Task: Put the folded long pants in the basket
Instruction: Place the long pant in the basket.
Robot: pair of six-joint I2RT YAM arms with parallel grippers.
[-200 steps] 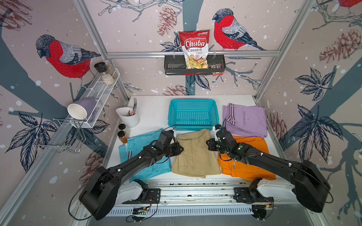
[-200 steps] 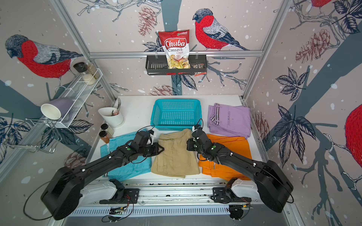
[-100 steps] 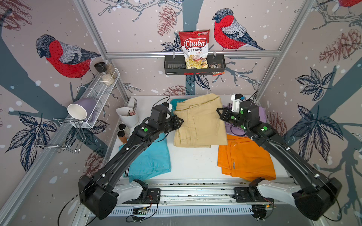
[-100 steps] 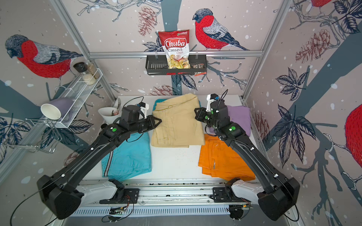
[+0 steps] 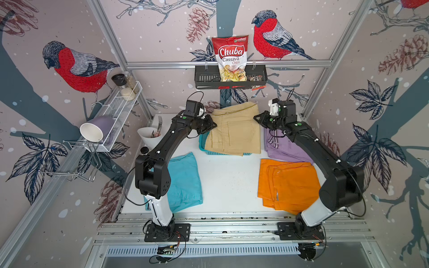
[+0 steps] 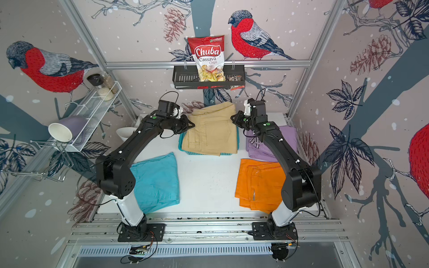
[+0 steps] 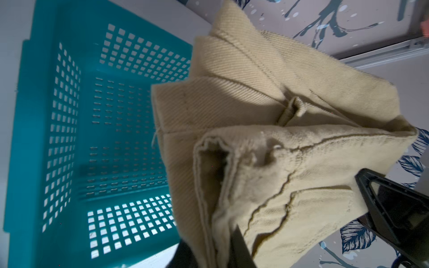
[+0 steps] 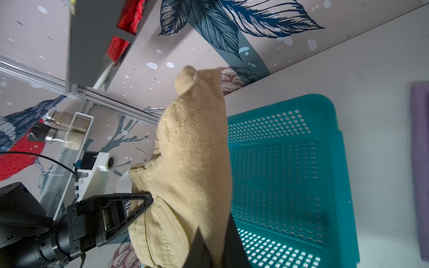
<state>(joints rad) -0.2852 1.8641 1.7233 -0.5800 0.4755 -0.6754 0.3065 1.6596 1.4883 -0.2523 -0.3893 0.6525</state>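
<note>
My right gripper goes down toward the teal basket's open inside next and releases the hanging khaki pants' edge there, since that inside is below both.
The khaki folded long pants [image 5: 234,130] [image 6: 211,130] hang stretched above the teal basket [image 5: 202,143] [image 6: 181,144], covering most of it in both top views. My left gripper [image 5: 214,125] [image 7: 213,253] is shut on their left edge and my right gripper [image 5: 255,117] [image 8: 213,250] is shut on their right edge. In the wrist views the khaki cloth [image 7: 278,162] [image 8: 192,162] sits over the basket's open inside [image 7: 69,139] [image 8: 290,162]. Turquoise [image 5: 185,181], orange [image 5: 287,183] and lilac [image 5: 285,148] pants lie flat on the table.
A white cup with cutlery [image 5: 151,137] stands left of the basket. On the left wall hangs a white wire shelf [image 5: 120,111] with a purple mug [image 5: 97,130]. A black rack [image 5: 204,80] with a chips bag [image 5: 231,58] hangs on the back wall above the basket.
Both arms have lifted the khaki pants off the front middle of the table and carried them up and back over the basket. Both grippers stayed shut.
</note>
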